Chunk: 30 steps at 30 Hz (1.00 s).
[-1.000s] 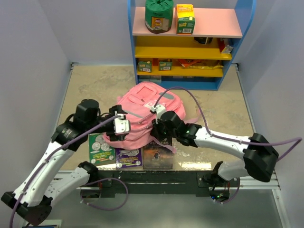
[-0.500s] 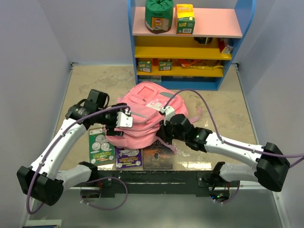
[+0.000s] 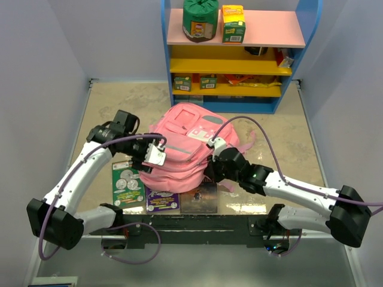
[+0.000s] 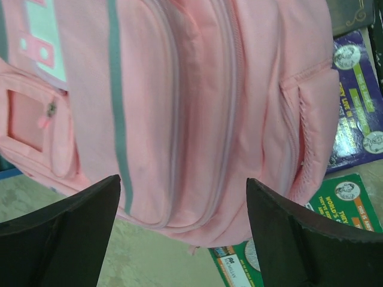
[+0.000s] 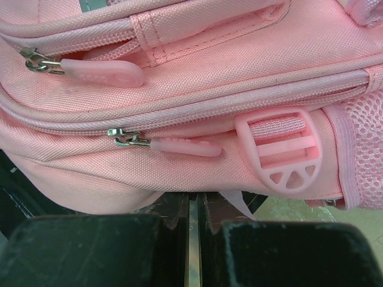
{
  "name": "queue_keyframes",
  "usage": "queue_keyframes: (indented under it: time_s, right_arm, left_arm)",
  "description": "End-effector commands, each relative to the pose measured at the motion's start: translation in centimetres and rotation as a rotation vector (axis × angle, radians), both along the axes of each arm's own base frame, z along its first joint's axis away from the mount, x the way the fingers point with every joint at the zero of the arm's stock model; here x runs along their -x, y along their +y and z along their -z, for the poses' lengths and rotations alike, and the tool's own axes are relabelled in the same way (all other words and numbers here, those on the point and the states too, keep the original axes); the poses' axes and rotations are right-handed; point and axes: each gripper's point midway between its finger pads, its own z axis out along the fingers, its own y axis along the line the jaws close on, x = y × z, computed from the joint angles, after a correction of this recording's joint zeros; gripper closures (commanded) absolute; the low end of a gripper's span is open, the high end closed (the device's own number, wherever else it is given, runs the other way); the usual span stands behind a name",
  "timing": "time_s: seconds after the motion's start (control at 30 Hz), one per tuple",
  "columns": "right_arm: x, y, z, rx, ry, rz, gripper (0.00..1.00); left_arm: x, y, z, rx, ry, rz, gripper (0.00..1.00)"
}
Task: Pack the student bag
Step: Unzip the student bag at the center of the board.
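Note:
I'll move my left gripper down and further in over the bag, to close its wide-open fingers on the zipped edge between them.
The pink student bag (image 3: 187,149) lies in the middle of the table, its near edge resting on books. My left gripper (image 3: 157,155) is at the bag's left side. In the left wrist view its jaws (image 4: 182,182) are wide open, with the bag (image 4: 179,107) just beyond them and nothing held. My right gripper (image 3: 210,162) is at the bag's near right edge. In the right wrist view its jaws (image 5: 190,218) are closed, most likely on a thin bit of the bag, just below the bag's closed zips, with a zip pull (image 5: 185,146) and a pink buckle (image 5: 281,149) above them.
A green book (image 3: 127,184), a purple book (image 3: 161,200) and a dark book (image 3: 200,200) lie at the near edge, partly under the bag. A blue shelf unit (image 3: 233,54) with boxes stands at the back. Purple cables arc over both arms.
The left arm came down, its gripper staying at the bag's left side. The right gripper moved right and nearer at the bag's front edge. The bag shifted slightly right.

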Motion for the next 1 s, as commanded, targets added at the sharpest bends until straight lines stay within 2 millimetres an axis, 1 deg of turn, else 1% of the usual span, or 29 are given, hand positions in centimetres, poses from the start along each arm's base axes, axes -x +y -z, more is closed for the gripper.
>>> queue_keyframes:
  time_s: [0.0, 0.03, 0.07, 0.1, 0.13, 0.17, 0.2, 0.27, 0.33, 0.37, 0.4, 0.47, 0.53, 0.57, 0.6, 0.67, 0.7, 0.73, 0.77, 0.8, 0.83, 0.87, 0.9, 0.93, 0.97]
  right_arm:
    - [-1.8, 0.2, -3.4, -0.084, -0.099, 0.054, 1.00]
    - [-1.8, 0.2, -3.4, -0.086, -0.100, 0.054, 1.00]
    - [-1.7, 0.2, -3.4, -0.087, -0.099, 0.053, 1.00]
    - [-1.6, 0.2, -3.4, -0.089, -0.099, 0.053, 1.00]
    - [-1.6, 0.1, -3.3, -0.089, -0.094, 0.053, 1.00]
    - [-1.5, 0.2, -3.5, -0.097, -0.096, 0.051, 1.00]
    - [-1.5, 0.2, -3.3, -0.098, -0.090, 0.049, 1.00]
    - [-1.4, 0.1, -3.3, -0.101, -0.090, 0.049, 1.00]
    - [-1.2, 0.1, -3.4, -0.106, -0.086, 0.047, 1.00]
    - [-1.2, 0.0, -3.4, -0.107, -0.087, 0.048, 1.00]
    - [-1.1, 0.0, -3.4, -0.107, -0.087, 0.047, 1.00]
    - [-1.1, -0.1, -3.2, -0.106, -0.083, 0.050, 1.00]
    - [-1.0, 0.0, -3.2, -0.109, -0.082, 0.048, 1.00]
    - [-1.1, -0.1, -3.2, -0.109, -0.083, 0.049, 1.00]
    - [-1.0, 0.0, -3.2, -0.109, -0.083, 0.048, 1.00]
    - [-1.1, -0.1, -3.3, -0.111, -0.083, 0.052, 1.00]
    - [-1.0, 0.0, -3.3, -0.111, -0.082, 0.049, 1.00]
    - [-1.1, -0.1, -3.3, -0.111, -0.082, 0.050, 1.00]
    - [-1.0, 0.0, -3.4, -0.117, -0.083, 0.045, 1.00]
    - [-1.0, 0.0, -3.3, -0.118, -0.079, 0.045, 1.00]
    - [-0.9, 0.1, -3.3, -0.119, -0.080, 0.042, 1.00]
    - [-0.8, 0.2, -3.4, -0.124, -0.076, 0.038, 1.00]
    - [-0.8, 0.2, -3.4, -0.125, -0.075, 0.036, 1.00]
    - [-0.8, 0.3, -3.5, -0.129, -0.074, 0.034, 1.00]
    - [-0.7, 0.2, -3.6, -0.129, -0.074, 0.032, 1.00]
  left_arm:
    - [-0.1, 0.7, 2.5, -0.025, -0.075, 0.009, 0.11]
    - [-0.9, 0.5, 2.4, -0.016, -0.105, -0.015, 0.12]
    - [-1.4, 0.8, 2.9, -0.025, -0.111, -0.045, 0.13]
    - [-1.9, 0.7, 3.0, -0.022, -0.122, -0.056, 0.14]
    - [-2.7, 0.5, 2.8, -0.012, -0.155, -0.068, 0.17]
    - [-3.3, 0.7, 3.0, -0.013, -0.172, -0.092, 0.18]
    - [-4.7, 0.3, 2.2, 0.016, -0.228, -0.117, 0.20]
    - [-5.3, 0.0, 1.7, 0.034, -0.245, -0.125, 0.20]
    - [-5.1, -0.3, 1.3, 0.038, -0.230, -0.103, 0.19]
    - [-5.0, -0.8, 0.8, 0.051, -0.217, -0.076, 0.19]
    - [-4.5, -0.8, 0.9, 0.048, -0.196, -0.058, 0.18]
    - [-3.2, -0.8, 1.9, 0.036, -0.140, -0.015, 0.18]
    - [-2.8, -0.7, 2.7, 0.026, -0.133, -0.004, 0.19]
    - [-2.4, -0.5, 3.6, 0.014, -0.116, -0.002, 0.19]
    - [-2.1, -0.4, 4.0, 0.008, -0.106, 0.001, 0.19]
    - [-1.8, 0.1, 5.2, -0.016, -0.100, -0.002, 0.20]
    - [-2.3, 0.1, 5.2, -0.016, -0.124, -0.008, 0.21]
    - [-2.3, 0.2, 5.7, -0.019, -0.119, -0.024, 0.21]
    - [-2.7, 0.4, 6.0, -0.026, -0.127, -0.040, 0.23]
    - [-3.4, 0.2, 5.8, -0.018, -0.159, -0.049, 0.27]
    - [-3.6, 0.3, 6.3, -0.023, -0.162, -0.057, 0.32]
    - [-4.2, 0.4, 6.4, -0.029, -0.188, -0.068, 0.42]
    - [-5.9, 0.2, 5.6, -0.002, -0.253, -0.106, 0.60]
    - [-6.6, 0.2, 5.6, 0.004, -0.276, -0.132, 0.65]
    - [-7.0, 0.2, 5.5, 0.003, -0.291, -0.139, 0.66]
